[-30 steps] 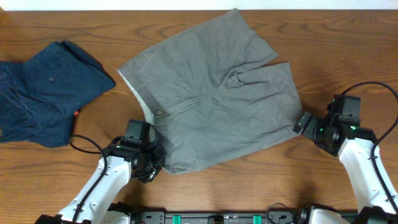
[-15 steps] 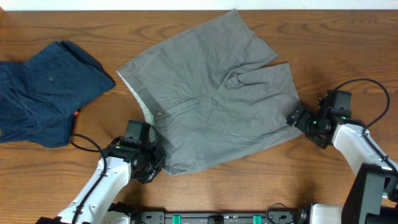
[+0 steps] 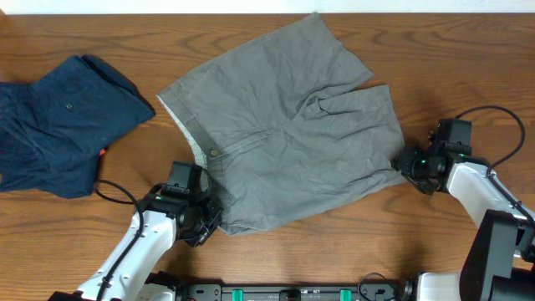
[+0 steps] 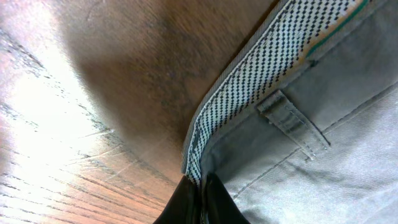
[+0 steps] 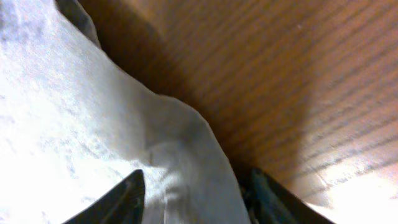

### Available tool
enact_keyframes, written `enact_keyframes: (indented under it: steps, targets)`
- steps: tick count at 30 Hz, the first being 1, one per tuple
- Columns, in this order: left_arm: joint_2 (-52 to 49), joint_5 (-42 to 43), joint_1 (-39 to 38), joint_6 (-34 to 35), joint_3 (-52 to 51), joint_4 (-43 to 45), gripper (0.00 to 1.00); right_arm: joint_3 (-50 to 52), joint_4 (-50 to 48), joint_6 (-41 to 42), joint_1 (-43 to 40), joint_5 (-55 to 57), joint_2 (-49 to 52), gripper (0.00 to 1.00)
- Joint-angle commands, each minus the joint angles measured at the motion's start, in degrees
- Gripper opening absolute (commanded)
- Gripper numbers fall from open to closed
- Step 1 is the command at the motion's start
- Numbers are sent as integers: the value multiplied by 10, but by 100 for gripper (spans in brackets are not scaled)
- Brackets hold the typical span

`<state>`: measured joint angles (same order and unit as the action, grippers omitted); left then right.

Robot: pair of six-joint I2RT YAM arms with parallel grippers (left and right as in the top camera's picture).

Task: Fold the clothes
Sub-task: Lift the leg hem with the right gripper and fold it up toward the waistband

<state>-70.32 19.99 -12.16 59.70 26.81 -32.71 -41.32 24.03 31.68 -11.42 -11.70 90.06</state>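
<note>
The shorts (image 3: pixel 288 138) still lie spread out. My left gripper should next lift, carry the waistband's near corner outward onto the waistband's far corner (image 3: pixel 166 95), lower it there and release.
The light grey shorts (image 3: pixel 288 138) lie spread and wrinkled on the wooden table, waistband to the left, legs to the right. My left gripper (image 3: pixel 211 222) is shut on the waistband's near corner; the left wrist view shows its fingers (image 4: pixel 200 198) pinching the checked waistband lining (image 4: pixel 261 68) beside a belt loop. My right gripper (image 3: pixel 404 160) is at the near leg's hem corner. In the right wrist view its fingers (image 5: pixel 196 193) are spread apart with the grey hem (image 5: pixel 186 155) lying between them.
A dark navy folded garment (image 3: pixel 58 121) lies at the left of the table. Cables trail from both arms. The table's wooden top runs on to the robot's base at the front.
My right gripper moved left to the leg's hem corner, then came down, partly closed and now straddles the hem. My left gripper and the shorts have stayed put.
</note>
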Motion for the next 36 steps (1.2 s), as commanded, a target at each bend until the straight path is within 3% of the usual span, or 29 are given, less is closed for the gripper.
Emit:
enact_keyframes:
  steps: [1, 13, 16, 20, 21, 29, 36]
  targets:
    - [4, -1, -1, -10, -2, 0, 6, 10, 24, 7, -20, 29, 6, 57]
    - [4, -1, -1, -12, -2, 9, 6, 10, 83, 14, -36, 26, 0, 50]
    - [4, -1, -1, -12, -2, 11, 6, 10, 83, 16, -36, 26, 0, 39]
    - [4, -1, -1, -23, -2, 11, 6, 10, 80, 22, -36, 27, 0, 4]
    - [4, -1, -1, -24, -2, 10, 6, 10, 75, 22, -36, 26, 0, 1]
    - [4, -1, -1, -56, -1, 10, 6, 8, 33, 21, -37, 27, -12, 1]
    - [9, 4, -2, -134, 34, -33, 6, -17, 83, -4, -75, 30, -106, 1]
